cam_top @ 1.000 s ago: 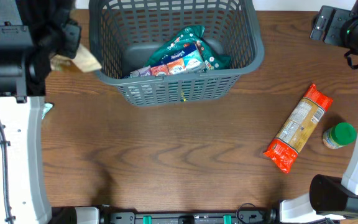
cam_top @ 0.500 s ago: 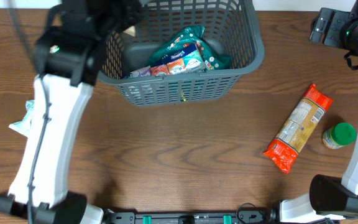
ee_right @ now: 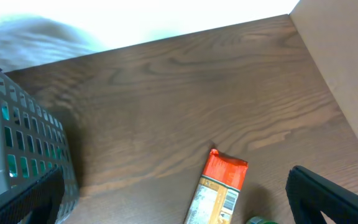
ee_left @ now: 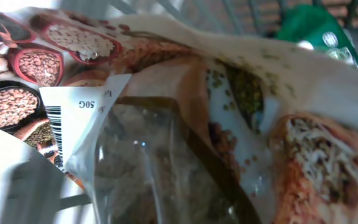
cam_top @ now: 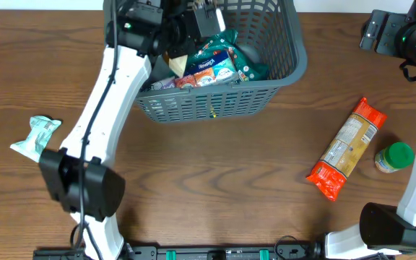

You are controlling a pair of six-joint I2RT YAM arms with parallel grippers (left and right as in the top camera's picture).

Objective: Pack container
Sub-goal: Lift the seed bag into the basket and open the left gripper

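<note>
I should next lower my left gripper deeper into the container (cam_top: pixel 266 90) beside the teal packets to release the beige bean-and-grain pouch, which already hangs inside the container's lattice sides.
The dark grey lattice container (cam_top: pixel 266 90) stands at the top middle of the table and shows at the left of the right wrist view (ee_right: pixel 23 143). Green and teal packets (cam_top: pixel 219 61) lie inside it. My left gripper (cam_top: pixel 196 19) is over the container's left inside, shut on a beige bean-and-grain pouch (cam_top: pixel 178 63). That pouch (ee_left: pixel 185 106) fills the left wrist view and hides the fingers. My right gripper (cam_top: pixel 381 32) hangs open and empty at the far right (ee_right: pixel 173 202).
An orange pasta pack (cam_top: pixel 347 148) lies on the table at the right, also in the right wrist view (ee_right: pixel 219 186). A green-lidded jar (cam_top: pixel 394 157) stands beside it. A small pale green packet (cam_top: pixel 36 136) lies at the far left.
My left arm has swung from the table's far left to over the container, carrying the pouch. The pale green packet at the left is now uncovered. The right arm has not moved.
</note>
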